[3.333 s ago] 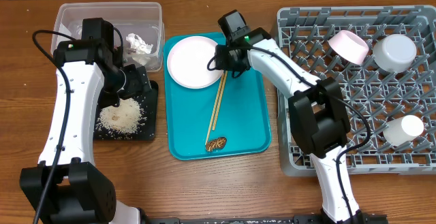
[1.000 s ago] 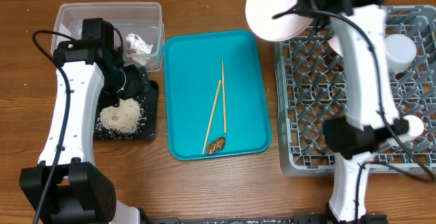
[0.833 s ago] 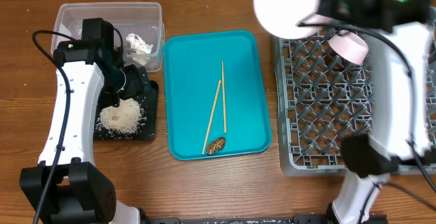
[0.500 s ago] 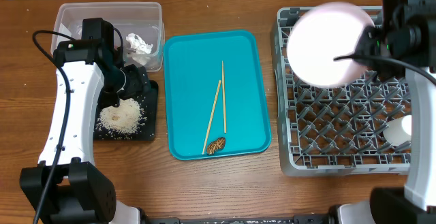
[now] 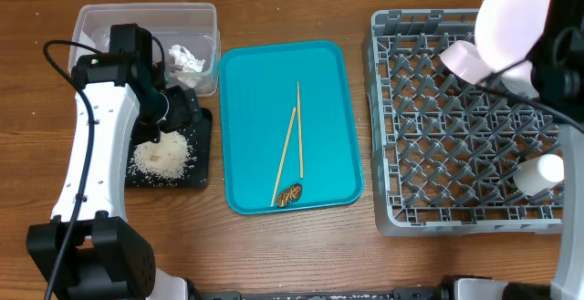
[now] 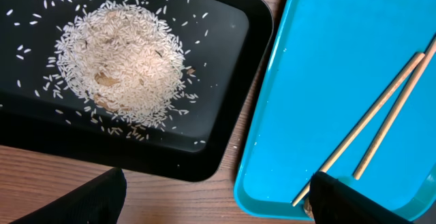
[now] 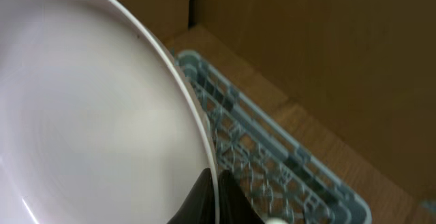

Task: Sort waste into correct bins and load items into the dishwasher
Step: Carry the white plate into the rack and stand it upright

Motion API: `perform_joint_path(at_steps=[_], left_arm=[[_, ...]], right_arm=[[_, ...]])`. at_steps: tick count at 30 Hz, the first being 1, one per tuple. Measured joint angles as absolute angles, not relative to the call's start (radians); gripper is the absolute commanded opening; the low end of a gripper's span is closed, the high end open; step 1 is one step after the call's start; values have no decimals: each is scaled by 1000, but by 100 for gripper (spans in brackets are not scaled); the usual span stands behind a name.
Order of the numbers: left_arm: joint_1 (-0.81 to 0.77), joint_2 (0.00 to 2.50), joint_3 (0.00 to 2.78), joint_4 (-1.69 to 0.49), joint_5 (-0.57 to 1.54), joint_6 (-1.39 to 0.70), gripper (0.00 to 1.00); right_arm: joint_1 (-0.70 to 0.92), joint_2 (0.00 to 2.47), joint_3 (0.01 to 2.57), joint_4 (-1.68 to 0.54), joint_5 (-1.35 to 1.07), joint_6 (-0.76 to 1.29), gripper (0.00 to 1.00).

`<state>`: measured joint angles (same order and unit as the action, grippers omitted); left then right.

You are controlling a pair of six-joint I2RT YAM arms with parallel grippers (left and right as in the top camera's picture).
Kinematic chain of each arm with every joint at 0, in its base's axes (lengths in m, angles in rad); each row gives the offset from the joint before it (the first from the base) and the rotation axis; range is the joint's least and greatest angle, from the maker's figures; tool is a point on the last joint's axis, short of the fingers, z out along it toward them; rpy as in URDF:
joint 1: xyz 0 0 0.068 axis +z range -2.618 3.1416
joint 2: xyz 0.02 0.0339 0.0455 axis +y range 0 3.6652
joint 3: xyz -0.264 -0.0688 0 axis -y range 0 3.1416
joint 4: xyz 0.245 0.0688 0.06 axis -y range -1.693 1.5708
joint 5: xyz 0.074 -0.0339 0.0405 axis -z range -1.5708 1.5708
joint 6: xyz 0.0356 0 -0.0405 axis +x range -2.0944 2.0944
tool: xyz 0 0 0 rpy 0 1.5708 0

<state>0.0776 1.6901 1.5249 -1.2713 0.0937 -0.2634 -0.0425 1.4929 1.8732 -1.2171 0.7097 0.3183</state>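
The dish rack's wires beside the pink bowl come next for my right gripper, to the left in the overhead view, then down, since those slots stand empty.
My right gripper point(image 7: 216, 190) is shut on the rim of a white plate point(image 5: 511, 13), also large in the right wrist view point(image 7: 88, 115). It holds the plate tilted above the far right of the grey dish rack point(image 5: 438, 168). A pink bowl point(image 5: 463, 60) and a white cup point(image 5: 547, 170) sit in the rack. Two chopsticks point(image 5: 294, 145) and a brown food scrap point(image 5: 289, 194) lie on the teal tray point(image 5: 255, 108). My left gripper point(image 6: 218, 197) is open and empty above the gap between the black tray of rice point(image 6: 122, 60) and the teal tray point(image 6: 327, 81).
A clear plastic bin point(image 5: 196, 36) with crumpled paper stands at the back left. The black tray with rice point(image 5: 164, 159) lies in front of it. A brown cardboard wall point(image 7: 327, 47) rises behind the rack.
My right gripper lifted the white plate off the teal tray and carried it right, over the dish rack, to its far right corner. The left arm has not moved.
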Motion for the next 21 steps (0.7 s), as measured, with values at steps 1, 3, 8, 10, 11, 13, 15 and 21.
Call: perform_joint_path(at_steps=[1, 3, 8, 10, 11, 13, 15, 21], left_arm=[[78, 1690, 1525, -1271, 94, -263, 88], [78, 1691, 1525, -1271, 94, -263, 88], [78, 1690, 1525, -1271, 94, -263, 88], [78, 1691, 1525, -1271, 94, -263, 88], [78, 1690, 1525, -1271, 94, -263, 88], [78, 1691, 1525, -1271, 94, -263, 88], [78, 1691, 1525, -1271, 94, -263, 88], [78, 1691, 1525, -1271, 94, -263, 88]], right_arm=[[-39, 1505, 1873, -1179, 724, 290, 4], [-38, 1531, 1872, -1130, 749, 246, 4], [-38, 1610, 1872, -1089, 828, 186, 4], [-36, 1646, 1872, -1102, 844, 186, 4], [-35, 1665, 1872, -1116, 849, 190, 4], [-27, 1699, 1871, -1143, 855, 202, 4], [-17, 1736, 1871, -1161, 861, 220, 4], [23, 1821, 1867, -1210, 865, 276, 4]])
